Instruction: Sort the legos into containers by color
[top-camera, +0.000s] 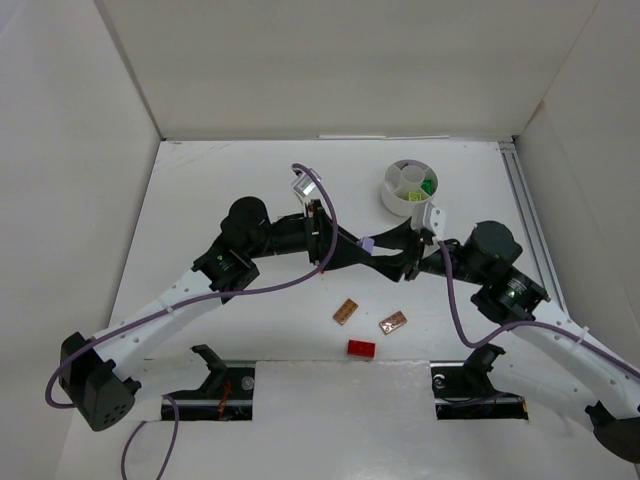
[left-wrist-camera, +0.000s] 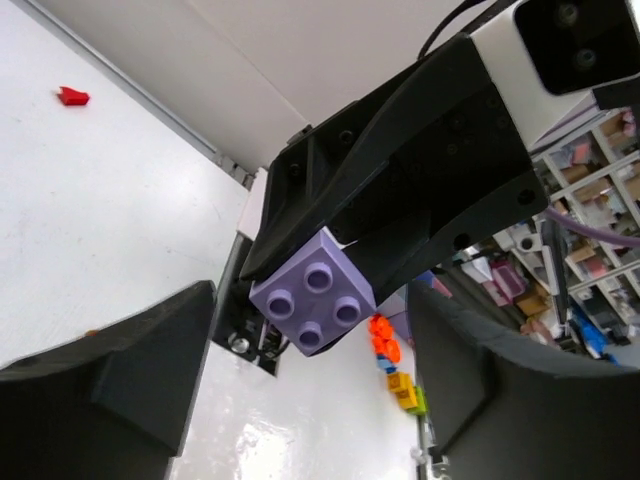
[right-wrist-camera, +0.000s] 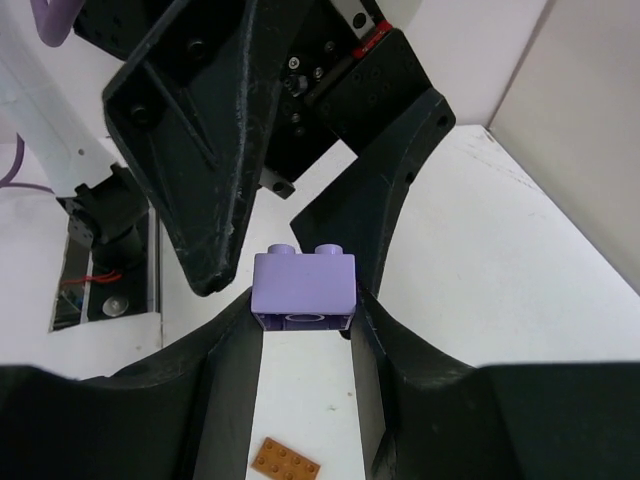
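Note:
My right gripper swings outward next, fingers turning down over the dish's far section (top-camera: 403, 165), releasing the lilac brick, since green and lime bricks occupy nearer ones.
My right gripper (right-wrist-camera: 303, 308) is shut on a lilac brick (right-wrist-camera: 303, 288) and holds it above the table mid-scene (top-camera: 368, 243). My left gripper (left-wrist-camera: 310, 400) is open, its fingers (left-wrist-camera: 100, 390) spread wide on either side of the same brick (left-wrist-camera: 312, 292) without touching it. In the top view the two grippers meet tip to tip, left (top-camera: 380, 260) and right (top-camera: 373, 246). The round white dish (top-camera: 392, 190) stands behind them with green and lime bricks (top-camera: 427, 187) in its sections. Two orange-brown plates (top-camera: 346, 311) (top-camera: 393, 322) and a red brick (top-camera: 361, 348) lie on the table in front.
White walls enclose the table on three sides. A metal rail (top-camera: 525, 220) runs along the right edge. One orange-brown plate also shows under the right gripper (right-wrist-camera: 286, 462). Another, smaller red piece shows far off in the left wrist view (left-wrist-camera: 72, 96).

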